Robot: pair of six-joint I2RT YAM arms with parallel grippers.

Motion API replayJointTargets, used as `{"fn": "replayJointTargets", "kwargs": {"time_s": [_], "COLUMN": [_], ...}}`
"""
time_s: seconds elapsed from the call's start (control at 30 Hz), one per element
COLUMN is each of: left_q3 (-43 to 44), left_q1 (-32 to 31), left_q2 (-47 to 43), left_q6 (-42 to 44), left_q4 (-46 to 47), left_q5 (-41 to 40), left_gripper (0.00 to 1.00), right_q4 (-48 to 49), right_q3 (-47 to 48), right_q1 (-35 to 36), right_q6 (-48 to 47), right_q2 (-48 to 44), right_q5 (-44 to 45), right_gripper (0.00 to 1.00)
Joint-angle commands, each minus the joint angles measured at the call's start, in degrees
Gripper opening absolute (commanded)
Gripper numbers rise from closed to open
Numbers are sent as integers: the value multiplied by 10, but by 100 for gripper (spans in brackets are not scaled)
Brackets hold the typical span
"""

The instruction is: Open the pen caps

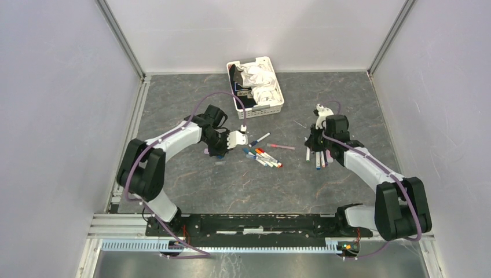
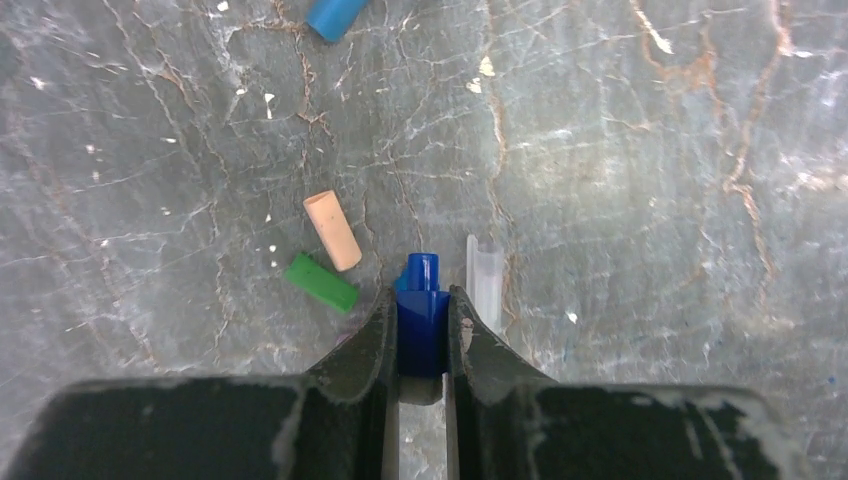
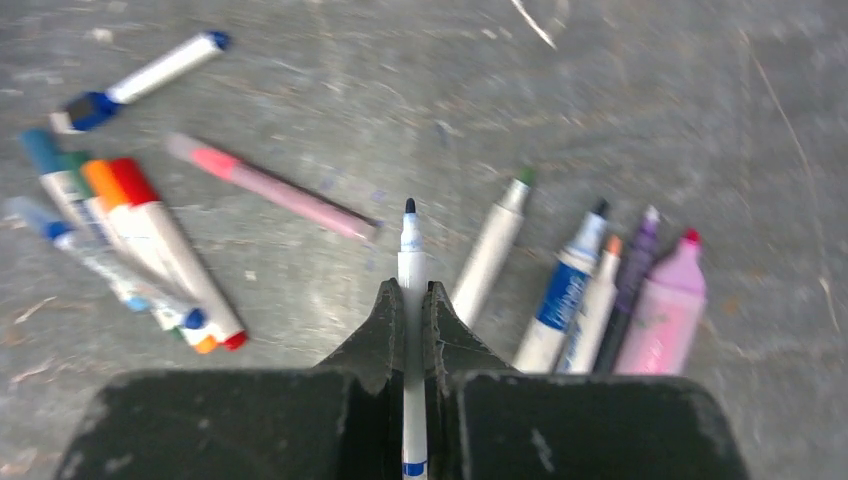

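I should next move my right gripper to the right in the wrist view and lower it to let go, because an open gap past the green-tipped pen (image 1: 313, 158) (image 3: 523, 287) is below it there.
My left gripper (image 2: 422, 295) is shut on a dark blue pen cap (image 2: 422, 325), low over the table at centre left (image 1: 219, 152). Loose pen caps lie just ahead of it: a peach one (image 2: 332, 230), a green one (image 2: 320, 282) and a clear one (image 2: 485, 272). My right gripper (image 3: 411, 287) is shut on a thin white pen (image 3: 411, 240) whose dark bare tip points forward. Uncapped pens (image 3: 565, 285) lie in a row to its right. Capped pens (image 3: 135, 235) lie bunched to its left, with a pink pen (image 3: 275, 192) apart from them.
A white slotted basket (image 1: 272, 109) holding white crumpled items stands at the back centre. Another blue cap (image 2: 335, 14) lies further ahead of the left gripper. A blue-capped pen (image 3: 140, 80) lies apart at the far left of the right wrist view. Walls enclose the table on three sides.
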Motion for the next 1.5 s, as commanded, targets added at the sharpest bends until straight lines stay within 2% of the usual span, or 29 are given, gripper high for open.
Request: {"fn": "replayJointTargets", "kwargs": {"time_s": [0.0,0.07,0.17,0.23,0.3,0.33,0.37,0.6,0.87,0.9,0.97,1.13,1.27,1.47], "left_q3": [7,12,17,19,27,33,38,103,186,193,206,239,256,268], "left_q1": [-2,-2,-2,-2,-1,-1,-1,0,2,2,4,8,13,36], "left_q2": [32,39,38,32,25,21,15,-14,-50,-53,-57,-53,-54,-75], "left_q6": [-67,-73,-79,-83,-89,-91,-95,-132,-199,-205,-211,-230,-246,-255], "left_q4": [61,61,61,60,54,48,40,-2,-23,-22,-28,-52,-53,-51], "left_q5": [-21,-26,-27,-27,-24,-22,-20,-25,-52,-57,-62,-69,-87,-73], "left_gripper": [12,17,36,44,49,67,71,75,81,94,100,100,100,100], "right_q4": [30,33,49,56,60,60,61,77,79,79,77,77,79,69], "right_q3": [-30,-39,-57,-62,-60,-58,-57,-51,-38,-37,-34,-30,3,110], "right_q1": [-9,-13,-22,-24,-24,-24,-24,-21,-10,-8,-7,3,47,112], "right_q6": [35,37,39,38,38,38,39,55,58,57,57,53,19,-97], "right_q2": [-19,-15,-13,-7,2,6,8,18,41,43,44,23,24,107], "right_q5": [127,155,170,173,171,170,168,154,150,149,149,159,160,42], "right_gripper": [0,0,0,0,0,2,4,13,29,31,32,32,35,41]}}
